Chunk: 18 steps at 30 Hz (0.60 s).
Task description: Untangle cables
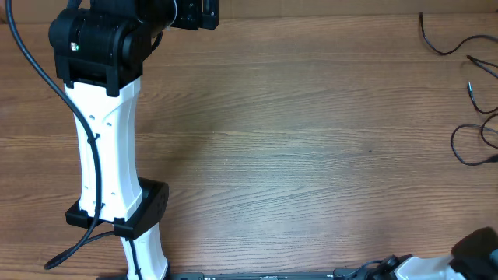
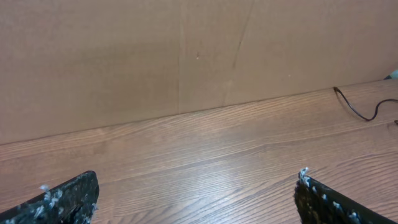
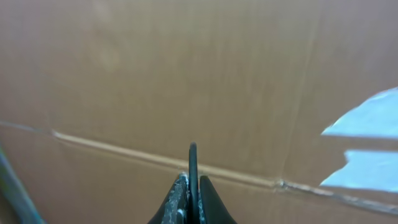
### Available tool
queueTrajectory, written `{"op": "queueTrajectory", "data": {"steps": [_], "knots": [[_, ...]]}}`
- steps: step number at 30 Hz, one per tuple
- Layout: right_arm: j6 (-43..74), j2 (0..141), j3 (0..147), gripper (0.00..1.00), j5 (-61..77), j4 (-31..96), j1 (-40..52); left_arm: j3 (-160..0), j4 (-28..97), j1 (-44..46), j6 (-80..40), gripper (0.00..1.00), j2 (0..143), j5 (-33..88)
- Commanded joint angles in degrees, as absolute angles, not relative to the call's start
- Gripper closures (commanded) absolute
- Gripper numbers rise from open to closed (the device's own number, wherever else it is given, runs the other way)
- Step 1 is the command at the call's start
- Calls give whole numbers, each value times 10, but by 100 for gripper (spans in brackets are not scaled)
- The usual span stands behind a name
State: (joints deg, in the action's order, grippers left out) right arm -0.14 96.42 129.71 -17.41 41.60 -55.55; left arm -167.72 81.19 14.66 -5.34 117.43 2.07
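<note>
Next, my right gripper tilts downward and moves down toward the lower loop on the tabletop to release the thin black cable, since that loop lies below it.
Thin black cables lie as loose separate loops at the table's right edge: one at the back right (image 1: 443, 47), a small plug end (image 1: 472, 92), and a loop lower down (image 1: 471, 152). The left wrist view shows the end of the back cable (image 2: 357, 111) far off to the right. My left gripper (image 2: 198, 177) is open wide and empty, high over bare wood at the table's back left (image 1: 194, 12). My right gripper (image 3: 192, 177) is shut on a thin black cable (image 3: 193, 158) that sticks out between the fingertips. Overhead shows only part of the right arm (image 1: 478, 253), at the front right corner.
A brown cardboard wall (image 2: 186, 56) stands along the table's back edge. The right wrist view faces cardboard (image 3: 186, 81) with a pale patch (image 3: 367, 118) at the right. The left arm's white link (image 1: 109, 148) and its thick black wire (image 1: 47, 74) cross the table's left side.
</note>
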Motion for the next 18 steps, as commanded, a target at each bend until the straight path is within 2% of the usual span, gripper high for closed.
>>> {"op": "queueTrajectory", "data": {"steps": [1, 7, 18], "knots": [[20, 995, 1267, 96, -165, 420, -574, -1686, 813, 152, -38, 0, 1157, 15], [28, 1033, 1171, 96, -96, 432, -583, -1686, 818, 163, -38, 0, 1157, 15], [83, 1033, 906, 96, -42, 319, -583, -1686, 823, 177, -38, 0, 1157, 15]]}}
